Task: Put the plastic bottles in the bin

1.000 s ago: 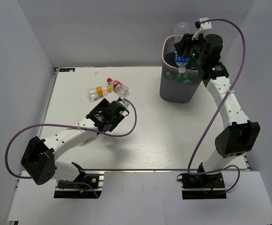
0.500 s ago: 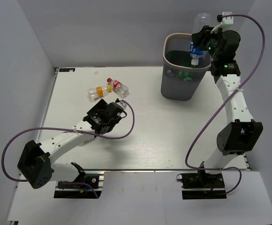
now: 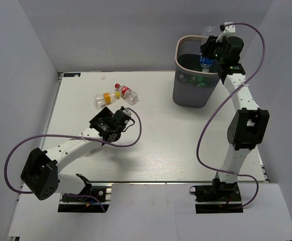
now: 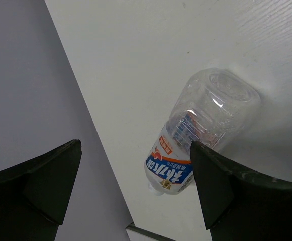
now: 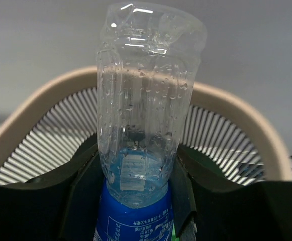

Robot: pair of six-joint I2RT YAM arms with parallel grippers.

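Observation:
The clear bottle's body [image 4: 202, 124] is below the gripper's fingers, toward the right in the wrist view. I need to move my left gripper across and down onto it next.
My right gripper [image 3: 209, 52] is shut on a clear plastic bottle with a blue label [image 3: 205, 61], held base up over the far right of the mouth of the grey mesh bin [image 3: 190, 94]. In the right wrist view the bottle [image 5: 146, 100] stands between my fingers [image 5: 183, 175], with the bin's beige rim [image 5: 236, 108] behind it. Three plastic bottles lie on the table, one under my left gripper, one with a yellow label [image 3: 104, 98] and one with a red label [image 3: 127, 93]. My left gripper [image 3: 123, 115] hangs open above the first of them. Its wrist view shows a clear bottle [image 4: 201, 130] lying neck towards the jaws [image 4: 135, 145].
Green shapes [image 3: 196, 80] show through the bin's mesh. Grey walls close in the white table [image 3: 161, 140] at the back and on both sides. The bin stands at the far right corner. Purple cables loop from both arms.
The right arm has swung the blue-labelled bottle to the right over the bin's mouth and down. The left gripper has crept slightly to the left.

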